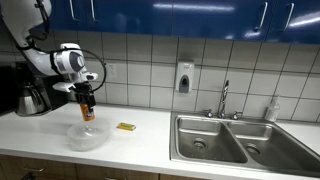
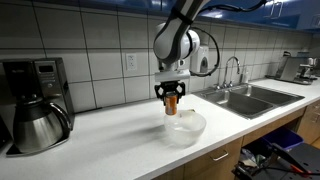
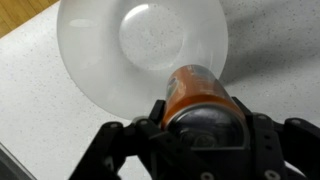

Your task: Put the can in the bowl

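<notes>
The orange-red can [image 1: 87,107] in the gripper still hangs over the bowl's rim, so next the robot needs to move it toward the bowl's middle [image 1: 88,135], then down inside to let it go.
My gripper [image 1: 87,97] is shut on the orange-red can [image 1: 87,107] and holds it upright just above the translucent whitish bowl [image 1: 86,137] on the white counter. In an exterior view the can [image 2: 171,102] hangs from the gripper [image 2: 171,92] over the bowl's [image 2: 187,130] far rim. In the wrist view the can [image 3: 196,92] sits between the black fingers [image 3: 198,120], and the bowl [image 3: 110,45] lies below and ahead of it, with nothing in it.
A flat yellow packet [image 1: 125,126] lies on the counter beside the bowl. A steel double sink [image 1: 235,140] with a tap [image 1: 224,98] is further along. A coffee maker [image 2: 35,105] with a steel jug stands at the counter's other end.
</notes>
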Robot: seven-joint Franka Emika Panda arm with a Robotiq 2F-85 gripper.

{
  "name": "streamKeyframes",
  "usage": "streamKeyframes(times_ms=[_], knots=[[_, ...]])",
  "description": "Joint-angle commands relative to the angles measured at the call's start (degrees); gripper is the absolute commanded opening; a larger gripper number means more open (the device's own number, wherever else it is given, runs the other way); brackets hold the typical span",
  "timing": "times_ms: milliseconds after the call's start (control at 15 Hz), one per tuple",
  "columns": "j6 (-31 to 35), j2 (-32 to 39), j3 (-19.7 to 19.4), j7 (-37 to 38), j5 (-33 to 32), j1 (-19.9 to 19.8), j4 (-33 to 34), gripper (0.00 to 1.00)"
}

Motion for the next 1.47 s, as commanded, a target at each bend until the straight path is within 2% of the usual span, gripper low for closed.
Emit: streamKeyframes(times_ms=[0, 400, 800, 1200, 1267, 1333, 1400], knots=[[-1.02, -0.65, 0.13, 2.49, -1.17, -2.18, -1.35, 0.41], [-1.23, 3.12, -0.89, 6.45, -2.86, -1.87, -1.32, 0.41], [-0.76, 8.41, -0.59, 6.83, -1.97, -1.21, 0.18, 0.41], [-1.07, 10.24, -0.58, 6.87, -1.15, -1.13, 1.03, 0.41], [-1.14, 10.35, -0.71, 7.02, -1.34, -0.98, 1.12, 0.91], [-1.17, 10.39, -0.78, 7.17, -1.41, -0.91, 1.16, 0.92], [-1.27, 10.27, -0.85, 7.32, -1.5, -0.86, 1.19, 0.98]])
